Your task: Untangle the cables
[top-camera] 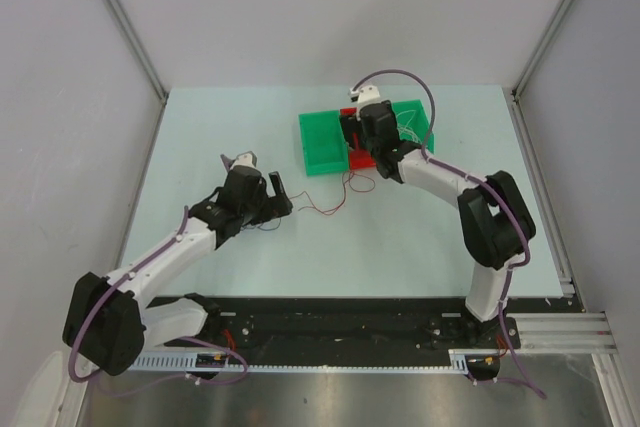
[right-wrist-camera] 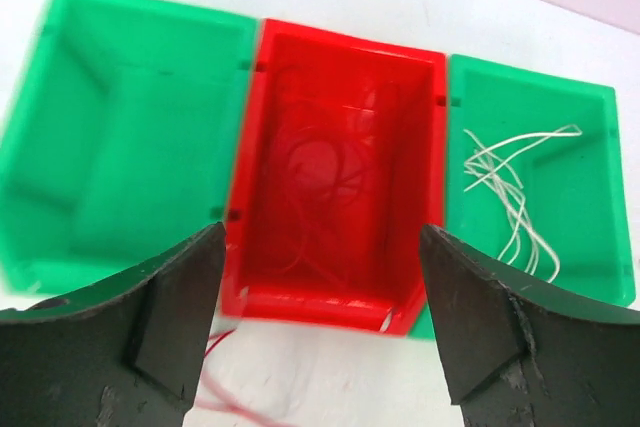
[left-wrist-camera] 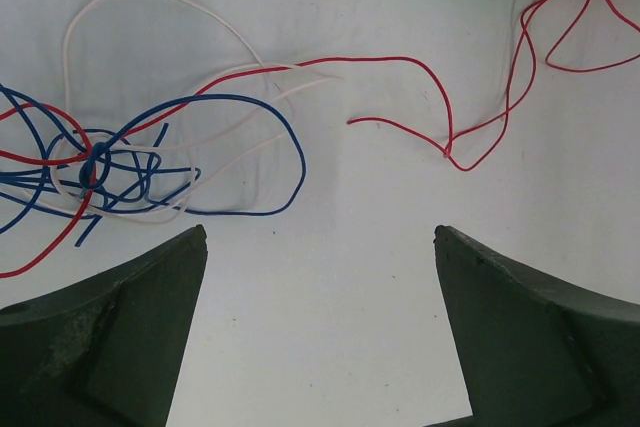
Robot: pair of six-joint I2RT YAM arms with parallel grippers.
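The rounded end of the blue loop (top-camera: 281,220) (left-wrist-camera: 302,161) is a bend that sticks out clear of the knotted tangle, so my left gripper will lower onto it next and close there.
A tangle of blue, red and whitish cables (left-wrist-camera: 100,162) lies on the table just ahead and left of my left gripper (left-wrist-camera: 320,237), which is open and empty. In the top view the tangle (top-camera: 262,225) sits beside the left gripper (top-camera: 282,197). A loose red cable (left-wrist-camera: 440,97) curls from the tangle toward the bins and also shows in the top view (top-camera: 335,202). My right gripper (right-wrist-camera: 320,237) is open and empty, and hovers at the red bin's near edge (top-camera: 357,137). Red cables (right-wrist-camera: 320,177) lie in the red bin (right-wrist-camera: 330,302). White cables (right-wrist-camera: 510,187) lie in the right green bin (right-wrist-camera: 580,237).
Three bins stand side by side at the back middle of the table: a left green bin (top-camera: 322,142) with nothing in it (right-wrist-camera: 130,177), the red bin (top-camera: 362,159), and the right green bin (top-camera: 415,117). Grey walls enclose the table.
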